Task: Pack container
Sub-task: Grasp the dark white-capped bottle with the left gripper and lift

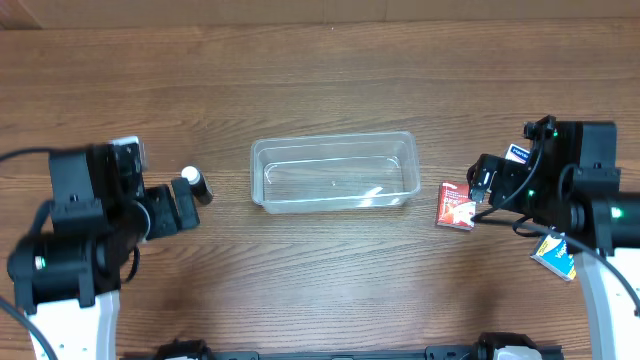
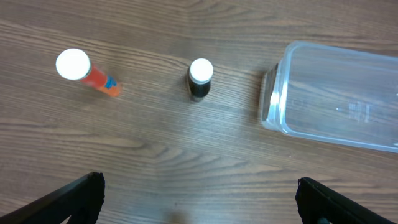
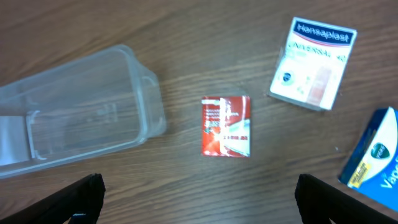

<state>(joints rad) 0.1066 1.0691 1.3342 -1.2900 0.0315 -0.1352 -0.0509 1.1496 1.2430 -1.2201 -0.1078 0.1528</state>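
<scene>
I will move my left gripper outward and down next, over the small black bottle's white cap [image 1: 191, 174] [image 2: 201, 70]. The bottle stands upright, clear of the container and tube.
The clear plastic container [image 1: 334, 139] lies empty at the table's middle; it also shows in the left wrist view [image 2: 272, 102] and the right wrist view [image 3: 149, 106]. My left gripper [image 2: 199, 190] is open and empty, left of the container [image 1: 185, 203]. A small black bottle with a white cap [image 2: 200, 79] stands just ahead of it [image 1: 196, 185]. An orange tube with a white cap [image 2: 87, 73] stands further left. My right gripper [image 3: 199, 190] is open and empty, right of the container [image 1: 486, 186]. A red box [image 3: 226, 126] lies between it and the container [image 1: 456, 205].
A white Hansaplast box [image 3: 313, 63] lies right of the red box, mostly hidden under my right arm in the overhead view [image 1: 517, 153]. A blue and yellow box [image 3: 376, 158] lies at the far right [image 1: 553, 255]. The table is brown wood.
</scene>
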